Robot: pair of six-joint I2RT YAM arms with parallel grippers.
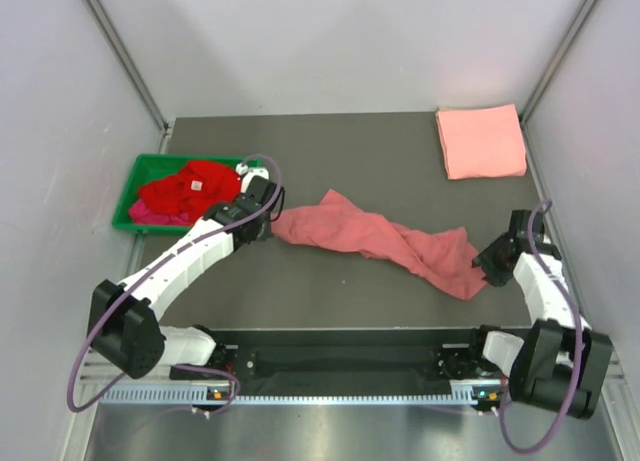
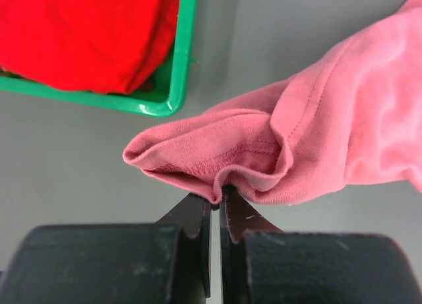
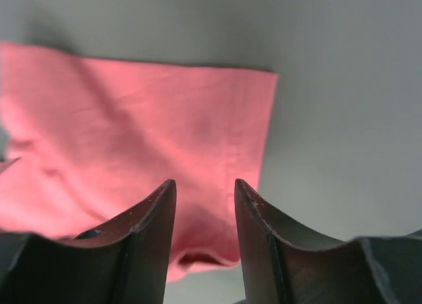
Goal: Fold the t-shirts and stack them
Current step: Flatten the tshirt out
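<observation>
My left gripper raises the pinched hem next, as the shirt lies crumpled. It will then move the hem outward and let go of it high above the tabletop.
A dusty rose-red t-shirt lies stretched in a crumpled band across the middle of the table. My left gripper is shut on its left end; the left wrist view shows the bunched hem pinched between the fingertips. My right gripper is open at the shirt's right end; in the right wrist view the cloth lies between and beyond the fingers, not clamped. A folded salmon pink t-shirt lies at the far right corner. A bright red t-shirt and a magenta one lie in the bin.
A green plastic bin stands at the left edge of the table, just beyond my left gripper; its corner shows in the left wrist view. White walls enclose the table on three sides.
</observation>
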